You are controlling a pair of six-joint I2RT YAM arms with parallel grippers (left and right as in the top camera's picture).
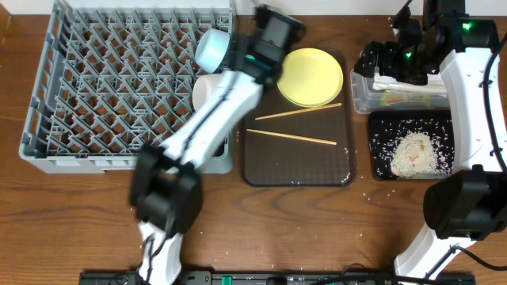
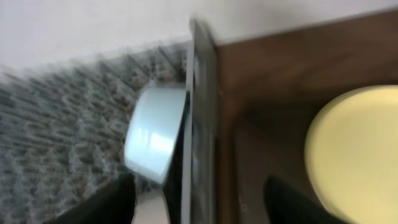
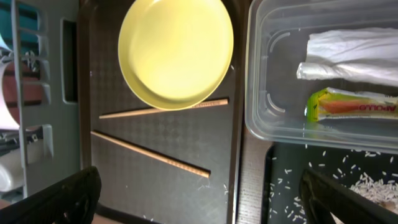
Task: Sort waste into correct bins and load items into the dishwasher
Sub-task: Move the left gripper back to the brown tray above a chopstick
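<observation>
I need to move my left gripper back and down next, from the rack's edge to the nearer wooden chopstick. The chopstick is lying clear of the yellow plate [image 1: 310, 76].
The grey dish rack [image 1: 87, 95] holds a light blue bowl [image 1: 212, 47] on edge at its right side, and a white bowl [image 1: 206, 91] shows below it, partly hidden by my left arm. My left gripper [image 1: 268, 33] is blurred, open and empty, above the rack's right edge; its wrist view shows the blue bowl [image 2: 152, 134] and the yellow plate [image 2: 357, 155]. The yellow plate [image 1: 310, 76] and two chopsticks [image 1: 297, 112] lie on the brown tray [image 1: 297, 170]. My right gripper [image 1: 380, 62] is open and empty, high above the tray's right edge [image 3: 239, 174].
The clear tub [image 1: 372, 99] holds a white napkin [image 3: 354, 62] and a yellow-green wrapper [image 3: 351, 106]. The black tray [image 1: 384, 131] holds a heap of rice [image 1: 413, 152]. A few grains lie on the table near it. The small cup is not clearly seen.
</observation>
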